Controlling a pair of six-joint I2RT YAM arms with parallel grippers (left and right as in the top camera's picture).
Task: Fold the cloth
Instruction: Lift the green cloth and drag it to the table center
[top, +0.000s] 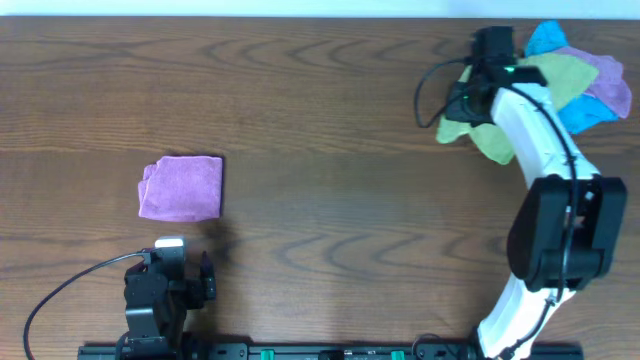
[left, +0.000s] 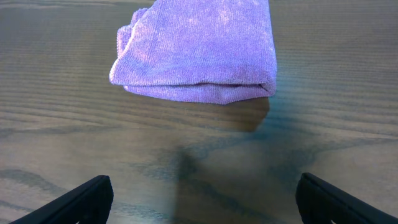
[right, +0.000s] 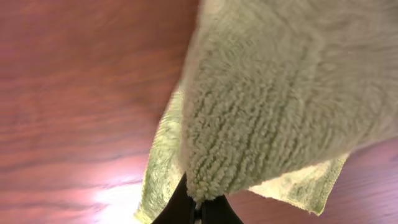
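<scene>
The robot's right gripper will next carry the bunched edge to the left in the overhead view, away from the pile and over the table's middle, where the wood is empty.
The lime-green cloth (top: 487, 138) lies rumpled at the back right of the table, partly under my right arm. My right gripper (top: 478, 97) is shut on a bunched edge of it. In the right wrist view the cloth (right: 273, 106) hangs from the closed fingers (right: 198, 208) and fills most of the frame above the wood. My left gripper (top: 170, 275) is open and empty near the front left edge. In the left wrist view its fingers (left: 202, 199) are spread wide over bare wood.
A folded purple cloth (top: 181, 187) lies at the left, just beyond my left gripper, and also shows in the left wrist view (left: 199, 50). A pile of blue, purple and green cloths (top: 585, 85) sits at the back right corner.
</scene>
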